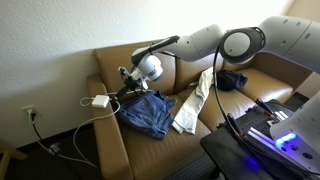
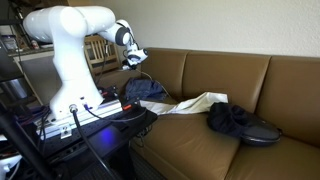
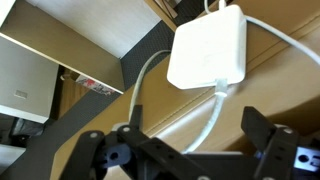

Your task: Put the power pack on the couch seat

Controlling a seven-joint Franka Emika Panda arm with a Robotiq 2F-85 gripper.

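Note:
My gripper is open and already has the cord between its fingers beside the power pack, so it should close next at the pack's cord end (image 1: 107, 99) (image 3: 221, 86).
The power pack (image 3: 207, 48) is a flat white brick. It lies on the tan padded arm of the couch (image 1: 100, 101) with its thin white cord (image 3: 215, 115) trailing off. My gripper (image 3: 185, 150) is open and empty, hovering just above and beside the pack, with the cord running between its fingers in the wrist view. In both exterior views the gripper (image 1: 126, 84) (image 2: 135, 58) hangs over the couch's arm end. The couch seat (image 1: 262, 86) (image 2: 190, 142) is tan-brown leather. I cannot make out the pack in the exterior view behind the arm.
Blue jeans (image 1: 148, 113) (image 2: 146, 90), a white cloth (image 1: 194, 101) (image 2: 196, 103) and dark clothing (image 1: 232, 80) (image 2: 236, 119) lie on the seat. The cord runs down to a wall outlet (image 1: 30, 113). A black table with electronics (image 2: 95, 112) stands before the couch.

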